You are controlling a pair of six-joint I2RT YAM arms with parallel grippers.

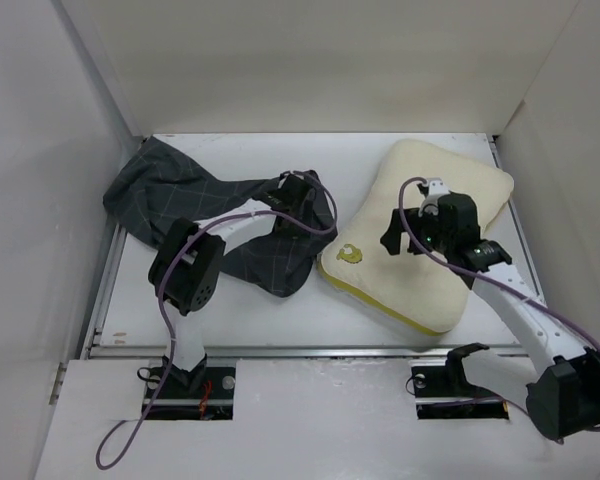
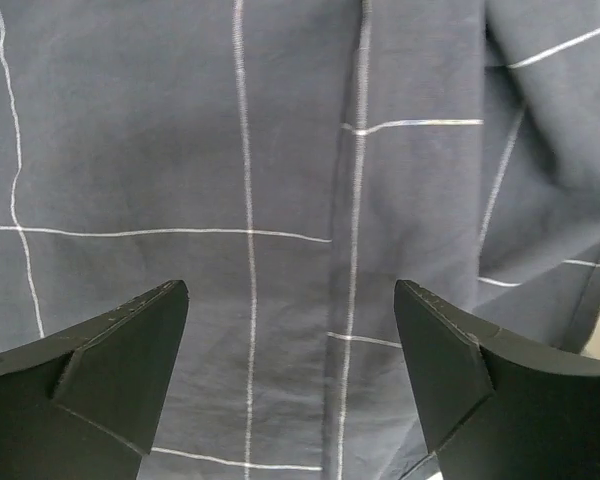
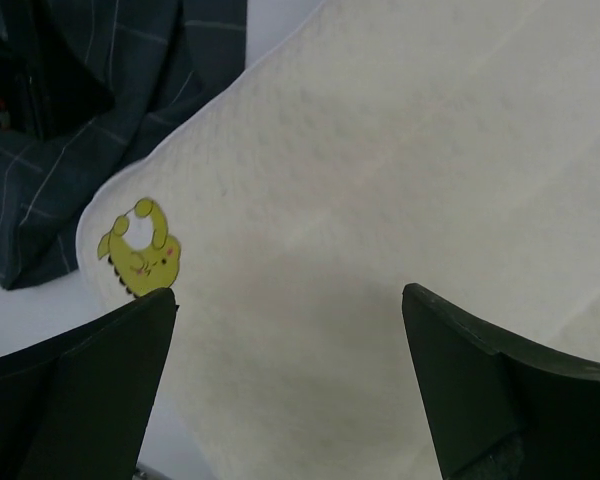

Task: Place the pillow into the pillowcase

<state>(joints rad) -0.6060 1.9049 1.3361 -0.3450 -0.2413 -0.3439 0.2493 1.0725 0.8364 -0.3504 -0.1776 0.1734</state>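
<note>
I will next lower my right gripper across to the left in the top view, to the pillow beside the logo below it, since that end of the pillow faces the pillowcase.
The cream pillow (image 1: 420, 235) lies at the right of the table, its yellow logo (image 1: 349, 253) near its left end. It fills the right wrist view (image 3: 400, 180), logo (image 3: 140, 250) at the left. The dark grid-check pillowcase (image 1: 190, 200) lies crumpled at the left and fills the left wrist view (image 2: 280, 150). My left gripper (image 1: 302, 205) hovers open over the pillowcase's right end (image 2: 291, 300), empty. My right gripper (image 1: 398, 240) hovers open over the pillow's middle (image 3: 289, 305), empty.
White walls close in the table on the left, back and right. A metal rail (image 1: 310, 350) runs along the table's near edge. A strip of bare table (image 1: 310, 310) lies in front of the pillowcase and pillow.
</note>
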